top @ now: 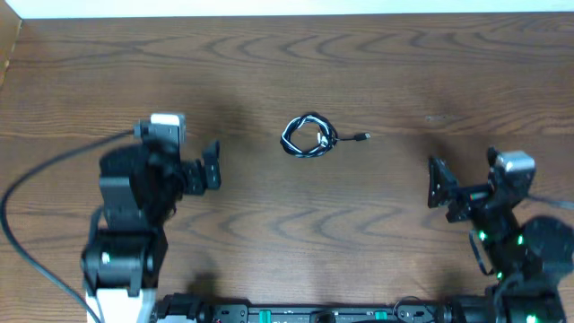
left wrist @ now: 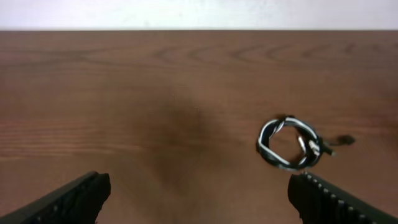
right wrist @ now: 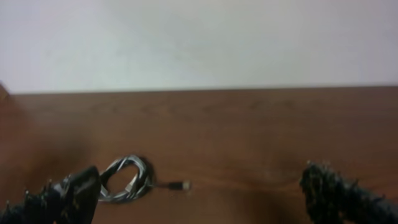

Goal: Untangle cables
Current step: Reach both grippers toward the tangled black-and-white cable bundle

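My left gripper will move outward toward the coil next, then down onto the coil's side away from the plug.
The black and white cables [top: 308, 137] lie wound together in one small coil at the table's middle, with a plug end [top: 363, 136] sticking out to the right. The coil also shows in the left wrist view [left wrist: 289, 142] and in the right wrist view [right wrist: 126, 179], where the plug [right wrist: 181, 185] lies beside it. My left gripper [top: 211, 166] is open and empty, left of the coil and apart from it. My right gripper [top: 439, 184] is open and empty, right of the coil and nearer the front.
A thick black arm cable [top: 36, 179] loops over the table's left side. The table's far edge meets a white wall [right wrist: 199, 43]. The arm bases stand at the front left and the front right.
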Controlling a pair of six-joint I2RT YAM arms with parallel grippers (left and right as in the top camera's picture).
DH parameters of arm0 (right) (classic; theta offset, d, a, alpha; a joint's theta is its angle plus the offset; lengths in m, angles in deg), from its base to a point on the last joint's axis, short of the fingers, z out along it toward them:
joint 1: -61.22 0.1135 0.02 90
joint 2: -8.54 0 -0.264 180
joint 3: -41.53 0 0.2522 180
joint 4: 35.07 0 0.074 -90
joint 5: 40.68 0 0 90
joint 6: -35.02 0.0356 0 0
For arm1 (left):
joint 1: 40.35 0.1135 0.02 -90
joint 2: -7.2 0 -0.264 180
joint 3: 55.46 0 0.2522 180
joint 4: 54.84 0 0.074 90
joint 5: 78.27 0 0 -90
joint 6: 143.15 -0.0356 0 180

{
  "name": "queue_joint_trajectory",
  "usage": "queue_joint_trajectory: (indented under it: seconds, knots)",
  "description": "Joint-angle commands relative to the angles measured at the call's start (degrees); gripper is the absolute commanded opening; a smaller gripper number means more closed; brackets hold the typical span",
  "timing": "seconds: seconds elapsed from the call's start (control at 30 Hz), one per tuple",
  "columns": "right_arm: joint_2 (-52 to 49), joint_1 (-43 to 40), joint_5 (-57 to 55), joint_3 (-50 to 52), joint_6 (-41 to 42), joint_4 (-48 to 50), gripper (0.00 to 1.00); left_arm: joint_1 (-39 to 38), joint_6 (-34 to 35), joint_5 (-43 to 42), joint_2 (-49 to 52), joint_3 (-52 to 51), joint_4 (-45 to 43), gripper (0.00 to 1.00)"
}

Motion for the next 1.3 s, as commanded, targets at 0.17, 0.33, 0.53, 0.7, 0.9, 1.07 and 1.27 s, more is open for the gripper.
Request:
queue_joint_trajectory:
  seconds: [0.17,0.33,0.53,0.7,0.9,1.07,1.27]
  knots:
    - [-17.6,0.8,8.3,-15.4,-1.6,-8.5,0.99,0.1,2.1,-8.2,17.6,17.8,9.2,0.97]
    - [-28.3,0.8,9.4,-25.6,-3.1,-13.7,0.99,-0.3,2.2,-14.4,29.2,28.8,15.1,0.97]
    - [-40.7,0.8,15.6,-33.8,-4.1,-16.8,0.99,-2.9,2.1,-15.3,39.4,36.5,17.3,0.97]
    - [-47.5,0.8,17.3,-33.8,-1.9,-14.1,0.99,-3.1,3.9,-18.5,43.4,36.5,13.4,0.97]
    - [-54.1,0.8,23.6,-33.8,1.3,-14.4,0.93,-4.7,3.3,-23.3,50.3,36.5,11.9,0.77]
    - [-59.8,1.2,23.5,-33.7,1.3,-16.0,0.70,-10.5,11.2,-16.7,59.9,36.5,8.4,0.67]
    - [-61.5,2.0,21.8,-33.7,1.3,-16.6,0.68,-15.8,15.3,-8.0,66.9,36.5,4.5,0.66]
